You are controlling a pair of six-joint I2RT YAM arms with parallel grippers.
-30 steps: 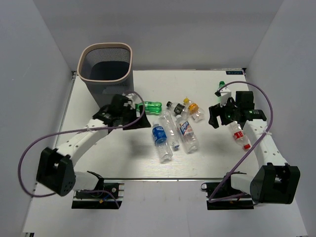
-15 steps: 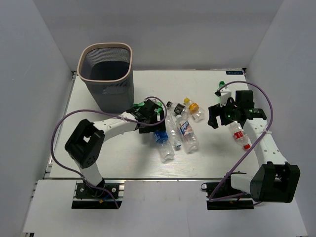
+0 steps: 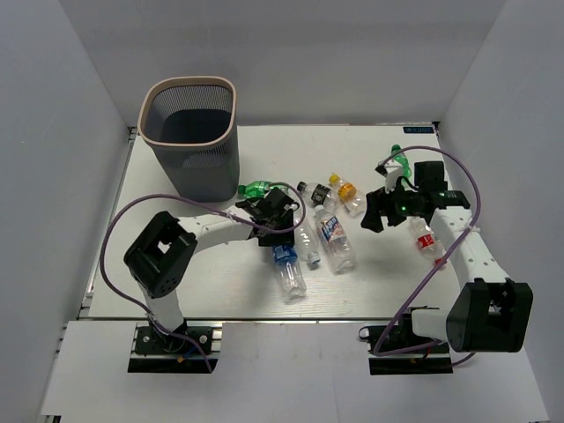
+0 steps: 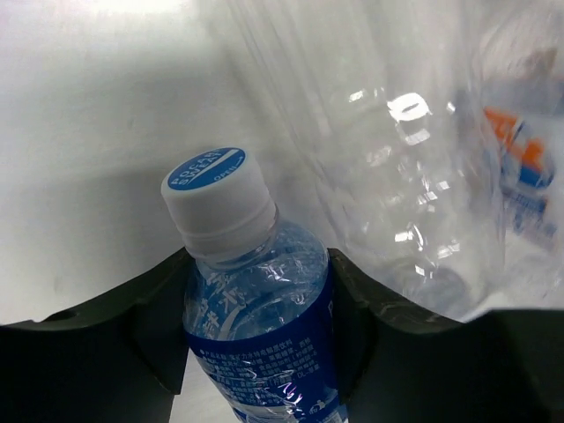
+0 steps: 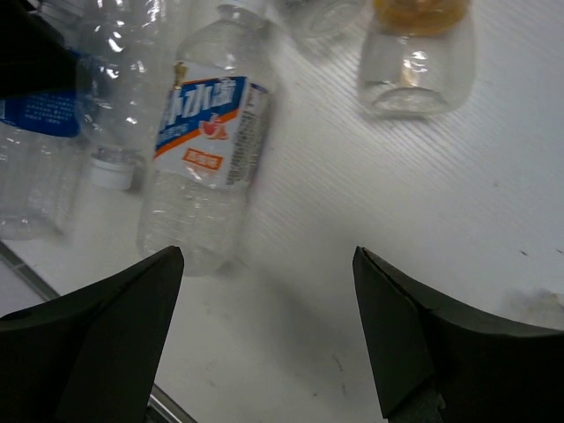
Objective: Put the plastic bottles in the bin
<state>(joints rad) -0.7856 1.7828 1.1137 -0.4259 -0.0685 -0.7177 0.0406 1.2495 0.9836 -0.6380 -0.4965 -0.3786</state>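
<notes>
I will carry the bottle up and outward with my left gripper over the mesh bin's opening (image 3: 189, 118) to let it go, because the bin's rim is well above the tabletop.
My left gripper (image 3: 278, 234) is shut on a clear plastic bottle with a blue label (image 3: 288, 271) in the middle of the table. In the left wrist view the left gripper (image 4: 256, 269) has both dark fingers (image 4: 163, 322) pressed against that bottle (image 4: 256, 339) below its white cap. My right gripper (image 3: 379, 214) hangs open and empty over bare table right of the cluster; in its wrist view the right gripper (image 5: 267, 264) has a blue-and-orange-labelled bottle (image 5: 207, 132) ahead. The mesh bin (image 3: 192, 132) stands at the far left.
More bottles lie around: a green one (image 3: 260, 188), a black-capped one (image 3: 308, 189), an orange one (image 3: 344, 190), two clear ones (image 3: 333, 238), a red-labelled one (image 3: 427, 242) under the right arm and a green one (image 3: 398, 157) behind it. Grey walls enclose the table.
My left arm swung from beside the bin to the bottle cluster and shut on the blue-labelled bottle, nudging it nearer. The right gripper shifted slightly and stays open.
</notes>
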